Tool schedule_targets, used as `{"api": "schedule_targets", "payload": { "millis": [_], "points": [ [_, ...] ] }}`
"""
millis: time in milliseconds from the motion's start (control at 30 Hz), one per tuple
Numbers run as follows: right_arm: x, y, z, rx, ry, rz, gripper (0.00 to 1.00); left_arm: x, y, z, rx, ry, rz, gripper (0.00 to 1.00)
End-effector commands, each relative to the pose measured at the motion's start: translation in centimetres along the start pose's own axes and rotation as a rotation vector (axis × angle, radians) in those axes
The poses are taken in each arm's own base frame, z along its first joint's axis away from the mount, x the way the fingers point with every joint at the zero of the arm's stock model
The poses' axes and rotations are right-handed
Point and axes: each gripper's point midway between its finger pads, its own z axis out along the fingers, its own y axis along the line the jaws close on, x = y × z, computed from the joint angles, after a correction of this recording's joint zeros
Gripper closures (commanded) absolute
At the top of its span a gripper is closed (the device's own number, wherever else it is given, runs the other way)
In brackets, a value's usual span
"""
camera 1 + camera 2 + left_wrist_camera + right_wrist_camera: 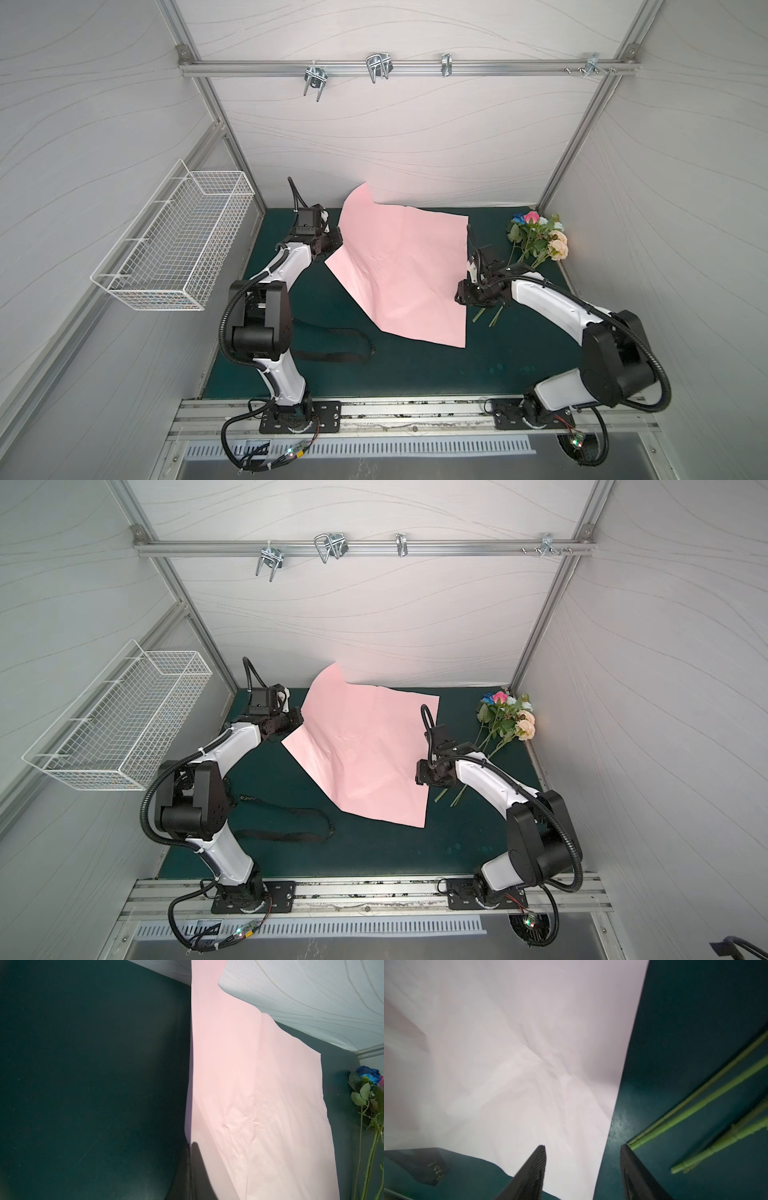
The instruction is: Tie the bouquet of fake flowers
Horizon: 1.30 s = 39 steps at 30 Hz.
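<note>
I need to move my left gripper down toward the bare green mat (320, 273) (166, 1146) and release the sheet's lifted edge there, because the mat is still several centimetres below its fingers.
The bouquet of fake flowers (536, 241) (508, 719) lies on the green mat at the far right, blooms toward the back wall; no gripper holds it. A pink paper sheet (399, 270) (365, 750) spreads over the mat's middle, its far corner curling up the back wall. My left gripper (332, 242) (190, 1146) is shut on the sheet's left edge and holds it off the mat. My right gripper (462, 297) (582, 1147) hangs open over the sheet's right edge (623, 1084), nothing between its fingers. The green stems (695, 1105) lie just beside it.
A black ribbon (332, 345) (286, 816) with light lettering loops on the mat near the left arm; one end (425, 1163) shows in the right wrist view. A white wire basket (174, 245) hangs on the left wall. Metal hooks (378, 68) sit on the back rail.
</note>
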Motion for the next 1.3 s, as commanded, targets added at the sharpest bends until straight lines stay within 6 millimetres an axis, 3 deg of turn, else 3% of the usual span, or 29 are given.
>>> {"api": "schedule_targets", "payload": {
  "millis": [0,267,367,500,633,767,933,1100,1267],
  "points": [
    [2.4,-0.6,0.4,-0.008,0.035,0.104,0.4,-1.1,-0.9,0.0,0.038,0.009,0.059,1.0],
    [6.6,1.8,2.9,-0.194,0.142,0.194,0.4,-0.8,-1.1,0.7,0.06,0.066,0.13,1.0],
    [7.8,2.5,3.9,-0.227,0.176,0.21,0.46,-0.8,-1.2,1.0,0.079,0.081,0.133,1.0],
    [8.7,3.4,4.2,-0.259,0.192,0.216,0.76,-0.4,-1.6,1.3,0.106,0.103,0.133,1.0],
    [9.6,4.3,2.9,-0.277,0.196,0.187,1.0,-0.3,-1.8,1.2,0.12,0.115,0.14,1.0],
    [10.8,5.3,0.9,-0.287,0.198,0.147,1.0,-0.2,-1.8,0.8,0.123,0.133,0.172,1.0],
    [14.4,6.3,-0.7,-0.29,0.25,0.1,1.0,0.1,-1.2,0.6,0.128,0.156,0.199,1.0],
    [17.9,6.3,-0.9,-0.244,0.299,0.072,1.0,1.5,-1.2,1.8,0.193,0.201,0.201,1.0],
    [19.4,6.5,-0.7,-0.226,0.311,0.045,0.99,3.7,-0.5,3.8,0.22,0.27,0.176,1.0]
  ]
}}
